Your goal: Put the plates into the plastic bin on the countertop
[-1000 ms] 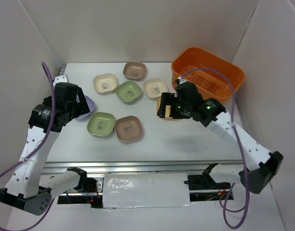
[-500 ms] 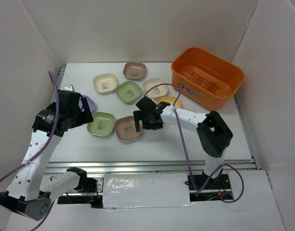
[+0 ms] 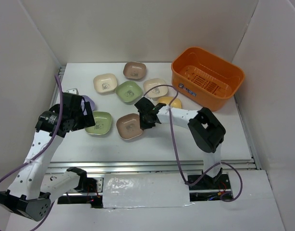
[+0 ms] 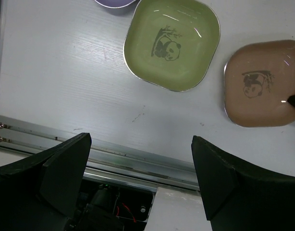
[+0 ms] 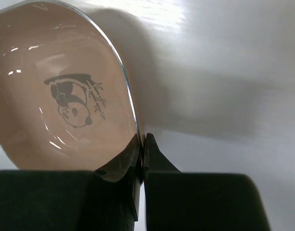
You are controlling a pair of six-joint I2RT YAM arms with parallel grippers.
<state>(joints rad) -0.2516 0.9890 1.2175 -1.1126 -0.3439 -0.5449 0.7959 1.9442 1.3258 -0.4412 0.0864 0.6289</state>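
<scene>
My right gripper should next lift the near brown plate outward over the side of the orange bin and then lower it inside, because the bin's slotted bottom (image 3: 205, 80) is empty.
Several plates lie on the white countertop (image 3: 186, 139): cream (image 3: 105, 83), brown (image 3: 134, 70), green (image 3: 129, 91), cream (image 3: 154, 87), yellow (image 3: 169, 102), light green (image 3: 99, 123) and a lavender one (image 3: 89, 102) half hidden by the left arm. My right gripper (image 3: 144, 119) (image 5: 142, 143) is shut on the right rim of the near brown plate (image 3: 129, 127) (image 5: 66, 101), one finger inside and one outside. My left gripper (image 3: 83, 113) (image 4: 140, 168) hangs open and empty, left of the light green plate (image 4: 172, 43). The orange plastic bin (image 3: 207, 77) stands at the back right with no plate showing in it.
White walls close in the left, back and right sides. A metal rail (image 3: 147, 166) runs along the near edge of the countertop, with the arm bases and cables below it. In the left wrist view the near brown plate (image 4: 260, 83) lies right of the green one.
My right gripper swung left from the yellow plate to the near brown plate and shut on its rim. The left arm drifted slightly toward the near edge, still open.
</scene>
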